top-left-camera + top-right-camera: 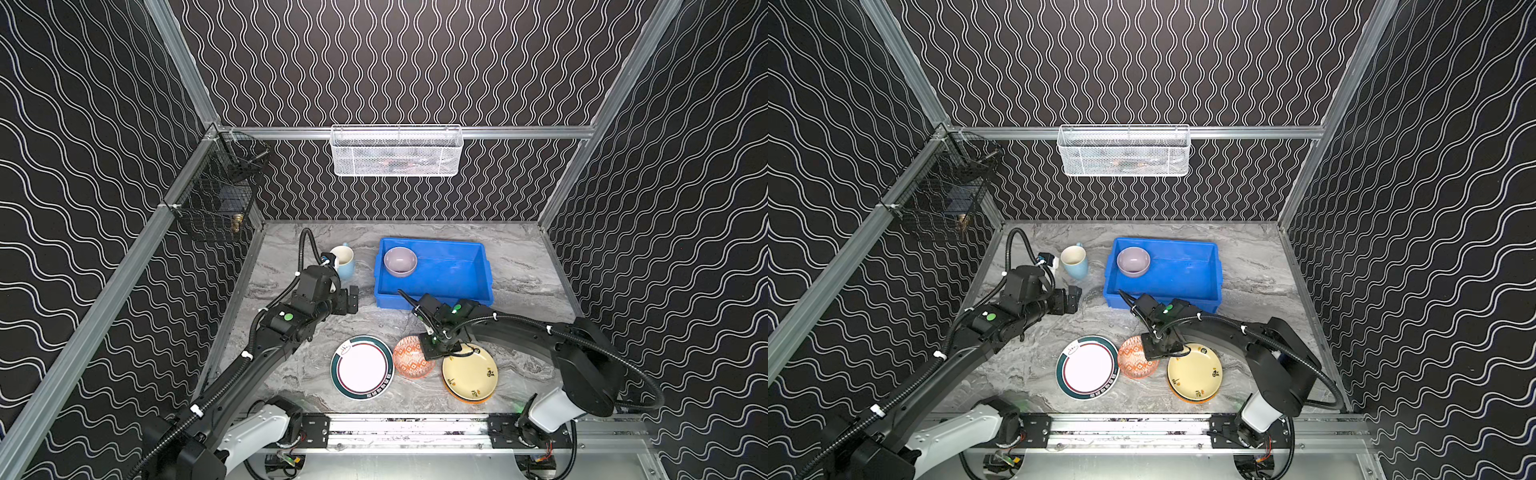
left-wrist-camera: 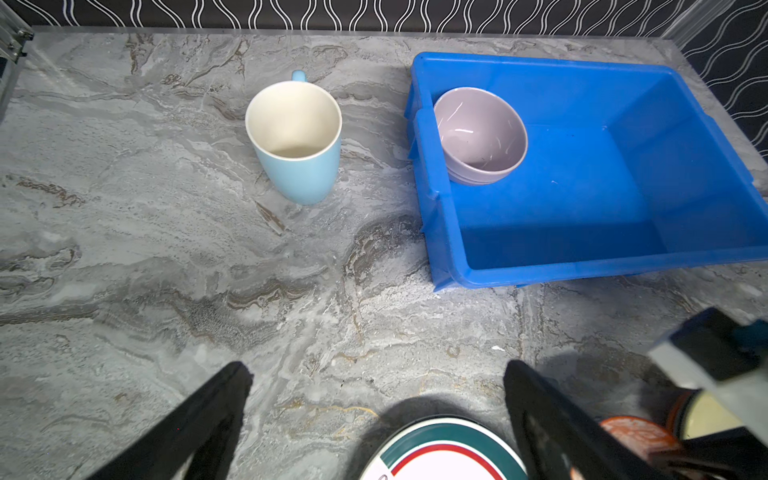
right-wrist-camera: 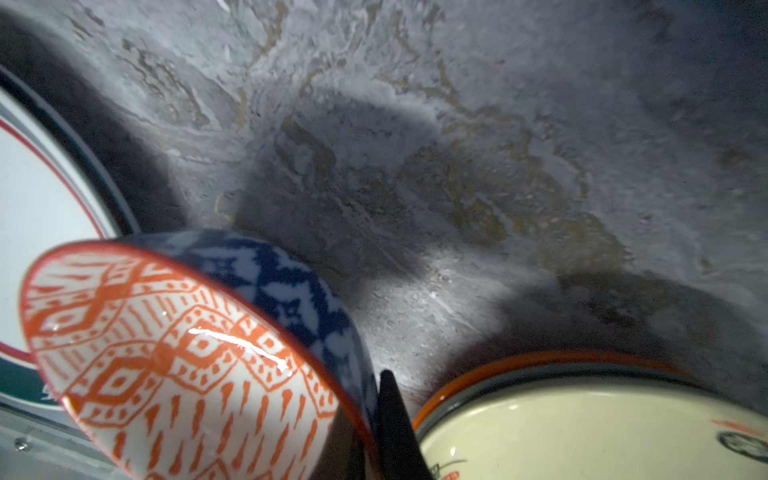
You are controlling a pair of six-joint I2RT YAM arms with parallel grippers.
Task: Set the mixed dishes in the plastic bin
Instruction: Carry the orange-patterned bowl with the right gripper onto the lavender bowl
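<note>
My right gripper lifts the patterned bowl outward over the bin's side and lowers it inside to release next. This is because the lavender bowl (image 1: 400,261) stands empty outward of my right gripper.
The blue plastic bin (image 1: 432,242) (image 1: 1163,242) (image 2: 540,62) stands at the back with a lavender bowl (image 1: 400,261) (image 2: 480,133) in its left corner. A pale blue mug (image 1: 345,259) (image 2: 297,141) stands upright left of the bin. Along the front lie a white green-rimmed plate (image 1: 362,367) (image 3: 37,199), an orange-patterned bowl (image 1: 409,359) (image 3: 166,353), and a yellow plate (image 1: 469,374) (image 3: 582,432) stacked on an orange plate (image 1: 465,400). My right gripper (image 1: 432,353) (image 3: 374,411) is shut on the patterned bowl's rim. My left gripper (image 1: 348,300) (image 2: 378,368) hangs open over bare table between mug and white plate.
A white mesh basket (image 1: 397,151) hangs on the back wall and a black wire basket (image 1: 216,195) on the left wall. The marble tabletop (image 1: 528,266) is walled on three sides. The right arm (image 1: 519,328) reaches in front of the bin.
</note>
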